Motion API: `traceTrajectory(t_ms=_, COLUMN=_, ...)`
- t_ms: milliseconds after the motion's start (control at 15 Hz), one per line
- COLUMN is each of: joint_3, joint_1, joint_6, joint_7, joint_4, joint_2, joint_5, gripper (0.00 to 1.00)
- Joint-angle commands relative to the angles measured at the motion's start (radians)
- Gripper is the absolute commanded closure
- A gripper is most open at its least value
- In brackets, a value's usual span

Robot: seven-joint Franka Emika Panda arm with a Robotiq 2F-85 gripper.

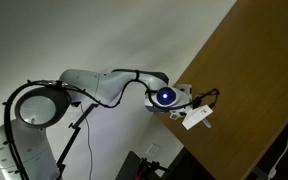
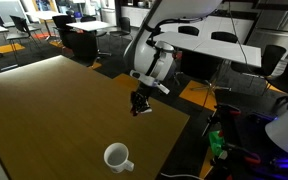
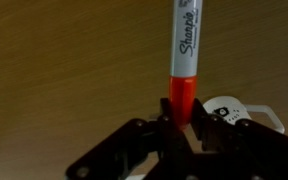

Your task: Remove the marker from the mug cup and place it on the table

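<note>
My gripper moves outward over the bare wooden tabletop next and releases the marker (image 3: pixel 184 50), since that open patch lies outward of the gripper, clear of the mug.
My gripper (image 3: pixel 181 115) is shut on the marker (image 3: pixel 184 50), a Sharpie with a red cap and a whitish-grey barrel. The jaws clamp the red end, and the barrel points away from the camera over the brown wooden table (image 3: pixel 64 60). In an exterior view the gripper (image 2: pixel 139 103) hangs well above the table (image 2: pixel 44 110), near its far right edge. The small white mug cup (image 2: pixel 117 157) stands upright on the table nearer the camera, apart from the gripper. In an exterior view the gripper (image 1: pixel 196 112) is at the edge of the table (image 1: pixel 254 90); the mug shows only partly there, beneath the arm.
Office desks and chairs (image 2: pixel 219 40) stand behind the table. Equipment with cables (image 2: pixel 274 135) sits past the table's right edge. A white wall (image 1: pixel 84 40) lies behind the arm.
</note>
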Motion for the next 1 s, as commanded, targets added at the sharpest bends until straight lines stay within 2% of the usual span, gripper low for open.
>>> traceTrajectory(t_ms=0, joint_3=-0.044, joint_1=0.04, joint_6=0.004, joint_7=0.153, joint_4=0.094, joint_2=0.07, joint_5=-0.136, gripper=0.94)
traceTrajectory(t_ms=200, joint_3=-0.068, joint_1=0.055, joint_6=-0.007, joint_7=0.252, joint_4=0.162, joint_2=0.12, joint_5=-0.231, gripper=0.94)
traceTrajectory(t_ms=267, joint_3=-0.003, joint_1=-0.008, joint_6=0.027, joint_7=0.305, joint_4=0.179, joint_2=0.126, joint_5=-0.319, gripper=0.94)
traceTrajectory(t_ms=933, joint_3=0.135, joint_1=-0.154, joint_6=0.009, joint_7=0.726, joint_4=0.368, joint_2=0.26, joint_5=-0.852, gripper=0.94)
